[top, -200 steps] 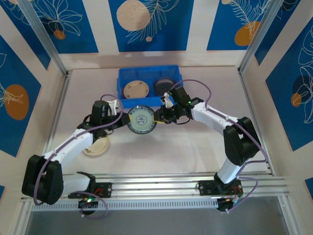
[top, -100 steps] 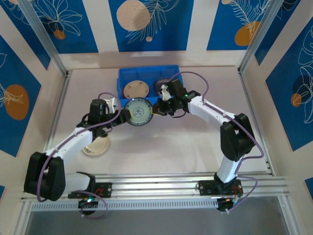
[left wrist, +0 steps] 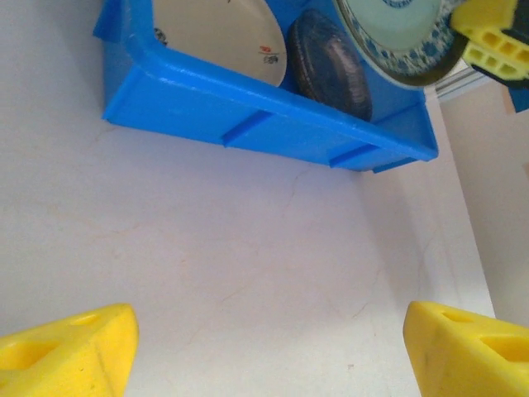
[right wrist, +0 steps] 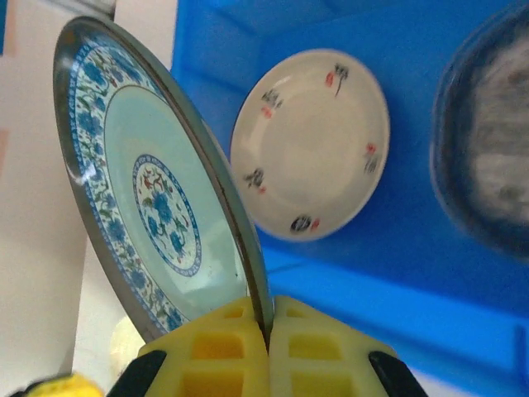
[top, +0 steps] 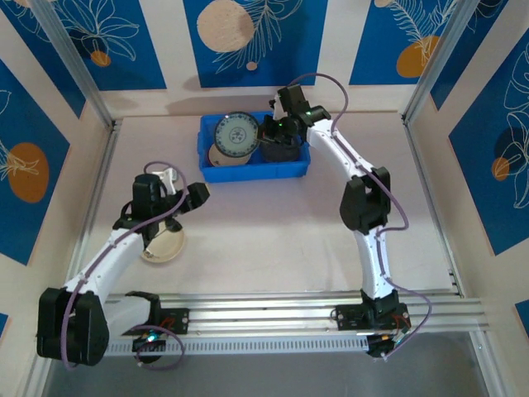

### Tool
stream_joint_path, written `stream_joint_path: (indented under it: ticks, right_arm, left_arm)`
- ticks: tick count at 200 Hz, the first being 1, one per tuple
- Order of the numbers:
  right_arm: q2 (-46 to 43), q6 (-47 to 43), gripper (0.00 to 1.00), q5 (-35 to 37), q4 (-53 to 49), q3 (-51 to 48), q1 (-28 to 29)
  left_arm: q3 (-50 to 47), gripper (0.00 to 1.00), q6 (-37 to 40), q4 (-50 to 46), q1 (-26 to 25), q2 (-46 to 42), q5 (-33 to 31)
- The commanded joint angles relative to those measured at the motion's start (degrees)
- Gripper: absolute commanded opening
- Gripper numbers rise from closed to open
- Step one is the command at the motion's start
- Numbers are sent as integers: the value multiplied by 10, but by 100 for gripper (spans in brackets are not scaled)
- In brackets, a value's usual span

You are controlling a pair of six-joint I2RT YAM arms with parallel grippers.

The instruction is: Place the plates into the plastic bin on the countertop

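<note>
Next, my right gripper lowers toward the cream plate in the bin, then releases the teal-patterned plate's rim, because the teal-patterned plate still hangs tilted above the cream one.
My right gripper is shut on the rim of the teal-patterned plate, holding it tilted above the left half of the blue plastic bin. In the bin lie a cream plate with small red and dark marks and a dark plate. My left gripper is open over the bare countertop, in front of the bin and to its left. Another cream plate rests on the countertop under the left arm.
The bin stands near the back wall, between metal rails at either side. A rail runs along the near edge. Blue-patterned walls close in the countertop.
The right gripper has carried the teal-patterned plate from in front of the bin to above it. The left gripper has drawn back to the left, away from the plate.
</note>
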Motion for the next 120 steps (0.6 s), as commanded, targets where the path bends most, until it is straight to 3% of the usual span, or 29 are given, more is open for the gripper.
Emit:
stream_joint_path:
  ticks: [1, 38, 120]
  right_arm:
    - [63, -5, 0, -9, -84, 101, -2]
    - [143, 12, 0, -21, -101, 192, -5]
    - [186, 57, 0, -41, -47, 186, -3]
  left_arm:
    - [-4, 84, 14, -9, 13, -10, 7]
    - [-2, 84, 16, -8, 26, -6, 14]
    - [-2, 83, 5, 7, 31, 12, 23]
